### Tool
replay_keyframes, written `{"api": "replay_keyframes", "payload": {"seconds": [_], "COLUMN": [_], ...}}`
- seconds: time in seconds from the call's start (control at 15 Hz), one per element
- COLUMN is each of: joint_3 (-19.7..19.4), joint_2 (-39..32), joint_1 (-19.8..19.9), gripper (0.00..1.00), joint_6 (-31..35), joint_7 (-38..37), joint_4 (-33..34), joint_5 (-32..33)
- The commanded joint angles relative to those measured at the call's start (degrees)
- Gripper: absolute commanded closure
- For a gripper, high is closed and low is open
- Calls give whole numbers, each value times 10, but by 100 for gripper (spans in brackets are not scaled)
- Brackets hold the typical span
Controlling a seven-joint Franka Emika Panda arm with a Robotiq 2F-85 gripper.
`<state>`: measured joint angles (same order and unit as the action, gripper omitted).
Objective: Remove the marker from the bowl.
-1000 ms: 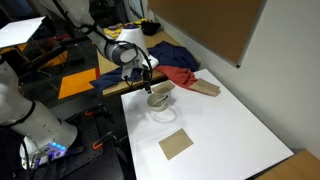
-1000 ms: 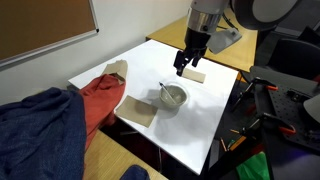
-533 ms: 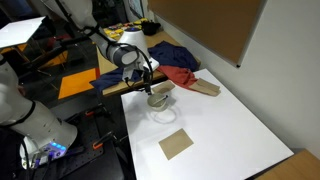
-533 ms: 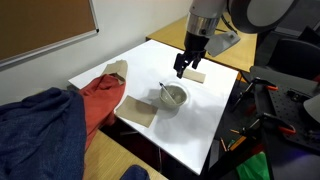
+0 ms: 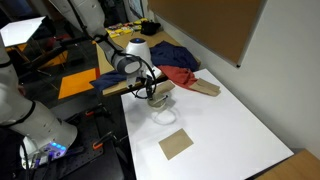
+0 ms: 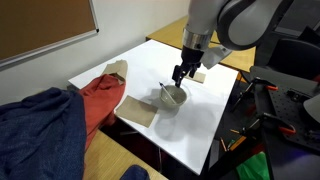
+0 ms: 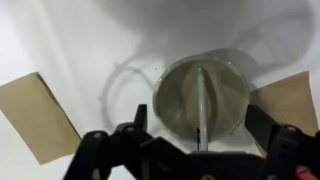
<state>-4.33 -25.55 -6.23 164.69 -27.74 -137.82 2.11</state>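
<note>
The marker points lengthwise into the gap between my open fingers, so next I should lower my gripper past the bowl's near rim onto the marker's middle (image 6: 170, 96) (image 7: 202, 105) and close.
The pale bowl (image 7: 200, 98) sits on the white table; it also shows in both exterior views (image 5: 161, 99) (image 6: 174, 96). The light marker (image 7: 201, 100) lies across the bowl with its dark tip toward me; in an exterior view it (image 6: 166, 90) sticks out over the rim. My gripper (image 7: 205, 128) is open, its fingers on either side of the bowl's near edge, directly above the bowl. In both exterior views the gripper (image 5: 152, 91) (image 6: 181, 75) hangs just over the bowl. It holds nothing.
Two tan squares lie on the table (image 6: 200, 120) on either side of the bowl (image 7: 38, 115) (image 7: 285, 97). A red cloth (image 6: 98, 98) and blue cloth (image 6: 40, 125) lie at the table's edge. A faint ring mark (image 7: 130, 90) is beside the bowl.
The gripper has moved down and toward the bowl, and now sits right above it. The bowl and marker have not moved.
</note>
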Motion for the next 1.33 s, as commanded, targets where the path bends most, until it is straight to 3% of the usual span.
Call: {"api": "replay_keyframes", "payload": {"seconds": [0.0, 0.4, 0.6, 0.8, 0.93, 1.07, 1.27], "joint_3": [-9, -16, -19, -24, -28, -27, -24], "joint_2": [-38, -77, -90, -104, -114, -126, -147], "joint_1": [-11, -29, -39, -44, -45, -40, -36], "gripper": [0, 0, 34, 49, 51, 46, 46], "joint_6": [29, 36, 35, 33, 31, 28, 22], "joint_7": [26, 23, 22, 21, 22, 24, 26], "joint_4": [22, 50, 64, 79, 89, 102, 124], "joint_5": [-26, -35, -36, -38, -42, -48, -58]}}
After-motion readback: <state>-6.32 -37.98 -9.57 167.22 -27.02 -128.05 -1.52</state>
